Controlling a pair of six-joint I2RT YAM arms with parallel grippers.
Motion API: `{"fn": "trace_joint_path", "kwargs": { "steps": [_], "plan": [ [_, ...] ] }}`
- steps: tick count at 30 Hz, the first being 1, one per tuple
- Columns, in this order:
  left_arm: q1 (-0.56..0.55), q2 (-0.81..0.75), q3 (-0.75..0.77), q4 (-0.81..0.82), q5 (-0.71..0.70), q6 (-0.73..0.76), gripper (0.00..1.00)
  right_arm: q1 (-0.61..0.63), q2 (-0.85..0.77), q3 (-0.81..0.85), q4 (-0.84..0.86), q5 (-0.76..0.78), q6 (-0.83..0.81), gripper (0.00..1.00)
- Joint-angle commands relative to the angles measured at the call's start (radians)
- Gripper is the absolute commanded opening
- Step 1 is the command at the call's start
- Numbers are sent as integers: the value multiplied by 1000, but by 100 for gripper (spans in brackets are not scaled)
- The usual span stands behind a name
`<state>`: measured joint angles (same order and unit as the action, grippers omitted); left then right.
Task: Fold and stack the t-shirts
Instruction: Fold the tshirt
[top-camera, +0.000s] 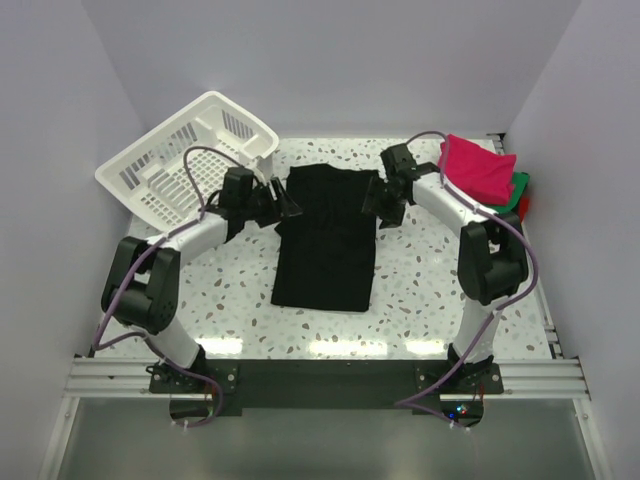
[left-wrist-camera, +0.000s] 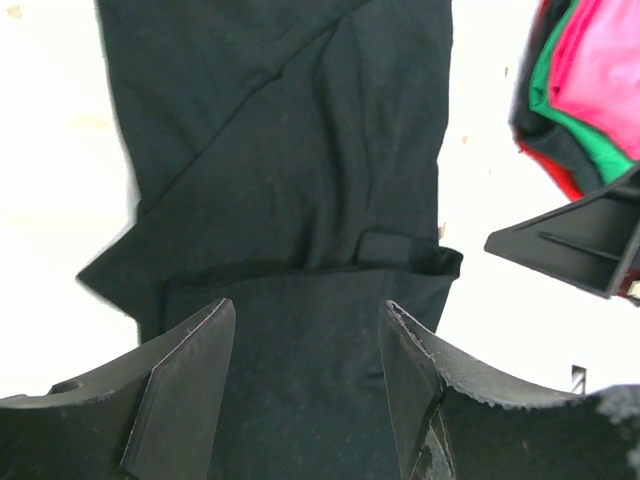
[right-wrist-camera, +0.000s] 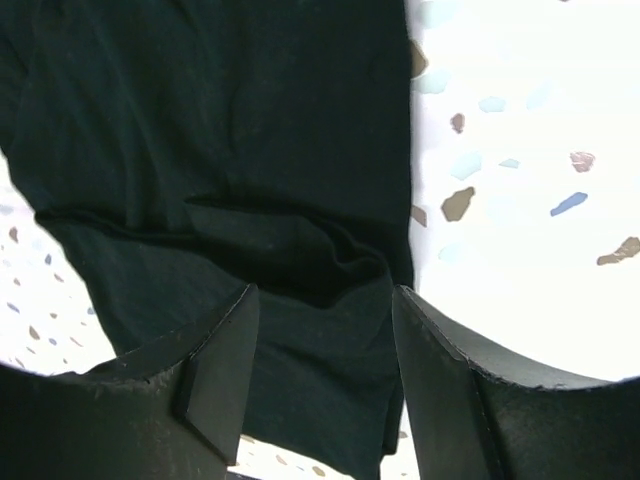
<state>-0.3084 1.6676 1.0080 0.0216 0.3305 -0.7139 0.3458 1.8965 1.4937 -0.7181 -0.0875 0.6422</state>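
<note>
The long piece of cloth still lies stretched out flat, so my right gripper should next move back and down onto the black t-shirt's near corner on the stack's side.
A large black t-shirt lies flat in the middle of the table, folded into a long strip with its sleeves turned in. My left gripper hovers at its far left edge and my right gripper at its far right edge. In the left wrist view the left gripper stands open over the black cloth, gripping nothing. The right gripper is also open, just above a folded edge of the black shirt. A stack of folded t-shirts, magenta on top with green and red below, sits at the back right.
A white slatted basket stands upright at the back left, close behind the left arm. The folded stack shows past the shirt in the left wrist view, with part of the right gripper in front of it. White walls enclose the speckled table.
</note>
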Motion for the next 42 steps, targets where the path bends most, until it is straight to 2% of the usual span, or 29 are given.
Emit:
{"fn": "trace_joint_path", "kwargs": {
  "steps": [1, 4, 9, 14, 19, 28, 42],
  "plan": [
    [6, -94, -49, -20, -51, 48, 64, 4, -62, -18, 3, -72, -73, 60],
    [5, -162, -127, -80, -79, 60, 64, 15, -94, -93, 38, -124, -85, 60],
    [-12, -273, -265, -135, -166, 65, 64, 65, -183, -271, 43, -123, -108, 60],
    [-103, -359, -361, -206, -261, 47, 63, 143, -243, -423, 45, -100, -104, 60],
    [-170, -391, -437, -242, -275, -14, 61, 200, -295, -522, 57, -123, -78, 60],
    [-179, -506, -516, -295, -311, -81, 57, 234, -367, -628, 92, -158, -46, 55],
    [-179, -566, -555, -313, -314, -104, 57, 268, -306, -639, 146, -184, -27, 47]
  ]
}}
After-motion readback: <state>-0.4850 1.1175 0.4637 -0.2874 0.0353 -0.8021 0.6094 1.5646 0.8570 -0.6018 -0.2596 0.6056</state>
